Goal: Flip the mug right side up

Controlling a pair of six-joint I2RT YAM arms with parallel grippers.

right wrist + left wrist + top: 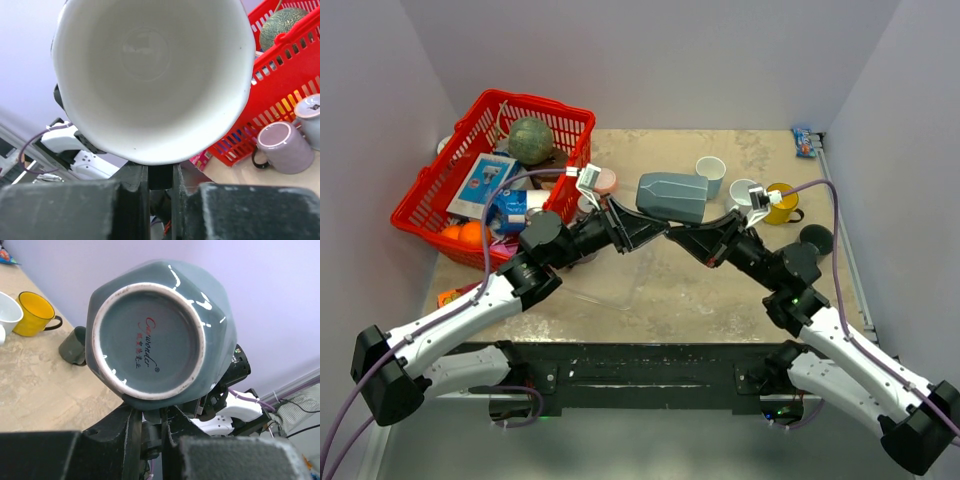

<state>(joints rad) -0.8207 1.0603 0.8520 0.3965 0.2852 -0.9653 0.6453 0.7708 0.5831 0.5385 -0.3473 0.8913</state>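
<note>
I will next swing the sideways grey mug down with my right gripper, to the gripper's right in the top view, onto the clear tabletop by the green mug, and release it there upright.
The grey faceted mug (pixel 672 197) hangs on its side above the middle of the table, held between both grippers. Its base, with a white ring and red lettering, faces the left wrist view (pixel 150 335). Its white inside faces the right wrist view (pixel 150 75). My left gripper (pixel 658 229) (pixel 150 417) is shut on the mug's lower side, with a grey part, seemingly the handle, between its fingers. My right gripper (pixel 677 233) (pixel 160 176) is shut on a dark part under the rim from the opposite side.
A red basket (pixel 430 180) with a melon (pixel 531 140) and packets stands at the back left. A pink mug (pixel 603 181) stands beside the basket, and two white mugs (pixel 711 170) (pixel 744 190), a yellow mug (pixel 781 203) and a dark green mug (pixel 815 238) stand behind and to the right.
</note>
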